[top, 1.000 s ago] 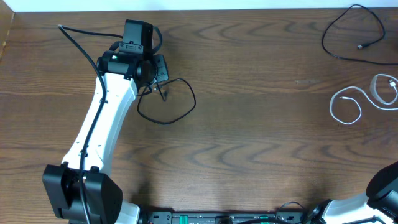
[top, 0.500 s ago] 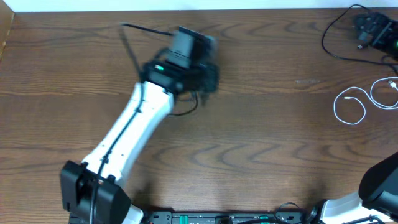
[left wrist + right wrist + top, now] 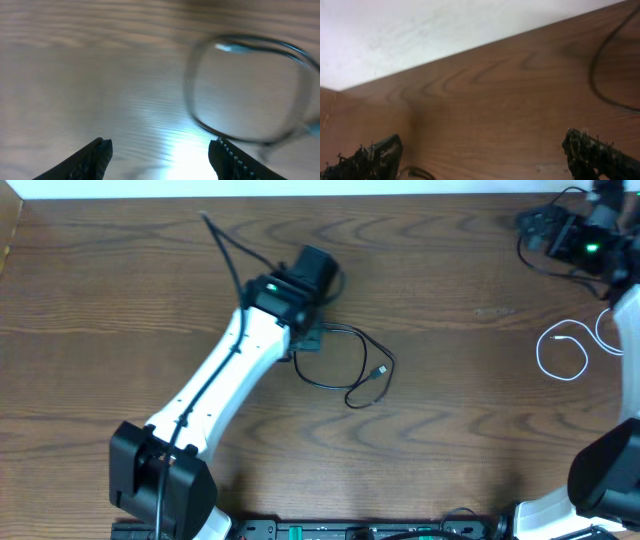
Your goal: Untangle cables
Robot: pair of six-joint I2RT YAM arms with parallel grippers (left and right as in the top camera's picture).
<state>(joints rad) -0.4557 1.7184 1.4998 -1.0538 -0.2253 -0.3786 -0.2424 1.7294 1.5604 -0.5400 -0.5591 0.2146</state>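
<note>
My right gripper should go left in the overhead view, back and down onto the paired far parts of the black cable (image 3: pixel 362 332), which lies below it on that side.
A thin black cable (image 3: pixel 362 332) lies in a loose loop on the table's middle, its small plug (image 3: pixel 381 370) turned inward. My left gripper (image 3: pixel 308 340) hovers at the loop's left end. In the left wrist view the same loop (image 3: pixel 250 85) is blurred, up and to the right of my left gripper (image 3: pixel 160 150), which is open with nothing between its fingers. A white cable (image 3: pixel 541 350) curls at the right edge, partly under my right arm. My right gripper (image 3: pixel 535 225), open and empty (image 3: pixel 482 152), is at the far right corner over another black cord (image 3: pixel 530 262).
The table's far edge (image 3: pixel 470 47) runs just behind my right gripper. A stretch of black cord (image 3: pixel 600 75) lies ahead of its right finger. My left arm (image 3: pixel 215 385) slants across the left half of the table.
My left arm swung right with the black cable, then opened and let it drop in the middle. My right arm came into view at the far right corner.
</note>
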